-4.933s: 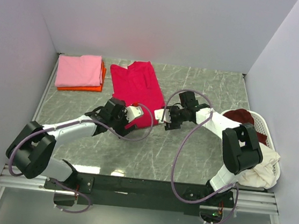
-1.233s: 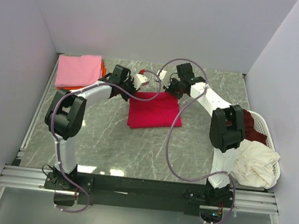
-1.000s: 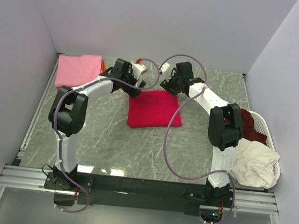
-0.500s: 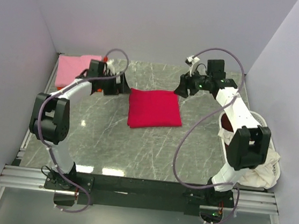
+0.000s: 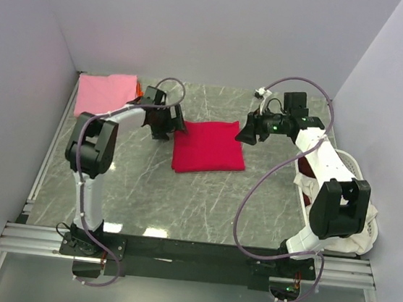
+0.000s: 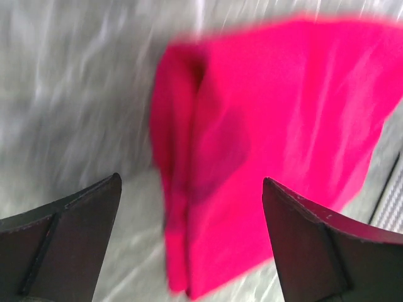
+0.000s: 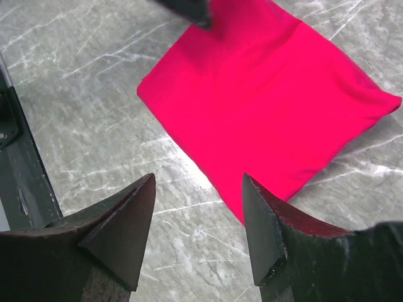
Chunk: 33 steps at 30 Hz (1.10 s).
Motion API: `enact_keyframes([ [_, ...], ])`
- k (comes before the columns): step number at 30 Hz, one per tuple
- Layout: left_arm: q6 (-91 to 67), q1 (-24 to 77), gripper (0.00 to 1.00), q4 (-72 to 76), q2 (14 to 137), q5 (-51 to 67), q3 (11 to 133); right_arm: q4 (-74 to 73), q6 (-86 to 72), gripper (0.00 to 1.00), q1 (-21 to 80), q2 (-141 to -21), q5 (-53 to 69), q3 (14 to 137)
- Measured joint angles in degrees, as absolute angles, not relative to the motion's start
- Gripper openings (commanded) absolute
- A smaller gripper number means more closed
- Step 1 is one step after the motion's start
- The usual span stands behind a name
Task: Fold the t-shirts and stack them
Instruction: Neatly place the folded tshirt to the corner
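Observation:
I will lower the open fingers of my left gripper around the fold at the red t-shirt's far corner, and then I will close them on that fold.
The crimson red t-shirt (image 5: 208, 146) lies folded into a square in the middle of the table; it also shows blurred in the left wrist view (image 6: 264, 138) and sharp in the right wrist view (image 7: 264, 100). My left gripper (image 5: 173, 127) is open and empty at the shirt's far left corner, just above it. My right gripper (image 5: 244, 135) is open and empty, raised beside the shirt's far right corner. A folded pink t-shirt (image 5: 106, 95) lies on an orange one at the far left. Cream (image 5: 343, 218) and maroon (image 5: 334, 170) shirts fill the basket.
A white oval basket (image 5: 362, 177) stands at the right table edge beside the right arm. The left wall and back wall close in the table. A black rail (image 7: 19, 176) shows at the left of the right wrist view.
Both grippers had carried the red shirt's near half over to the far side and let go. Since half a second ago, the left one has come back in toward the folded shirt's far left corner, while the right one has moved slightly toward the front.

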<state>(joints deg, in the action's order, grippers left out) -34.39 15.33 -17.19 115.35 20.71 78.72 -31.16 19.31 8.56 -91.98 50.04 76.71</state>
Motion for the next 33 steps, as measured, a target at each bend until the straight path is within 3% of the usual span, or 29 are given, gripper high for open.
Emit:
enact_keyframes([
  [2,-35.0,15.9,0.9,-18.7,118.5,19.1,83.4,-31.2,19.3,0.64,8.2,-92.0,50.7,76.7],
  [5,-36.1,16.4,0.73,-21.1,123.8,18.6,91.0,-31.1,19.3,0.63,7.8,-92.0,51.8,76.6],
  [8,-36.1,16.6,0.67,-22.2,126.0,19.7,93.8,-31.2,19.4,0.63,7.0,-91.9,52.8,76.4],
  [15,-35.9,16.7,0.21,-21.1,126.7,26.3,91.2,-31.3,19.6,0.62,5.6,-91.7,53.9,76.4],
  [17,-36.2,16.7,0.18,-20.6,127.6,29.3,91.0,-31.4,19.7,0.62,5.5,-91.7,54.2,76.4],
  [19,-36.6,16.7,0.0,-19.9,128.1,31.9,91.0,-31.4,19.8,0.62,5.4,-91.7,54.5,76.4],
  [27,-34.0,16.6,0.0,-18.7,127.3,36.3,88.9,-31.9,20.3,0.61,3.4,-91.6,55.4,76.4],
  [33,-20.8,16.6,0.0,-31.7,121.2,19.4,94.3,-32.2,20.6,0.61,3.1,-91.6,55.8,76.4],
])
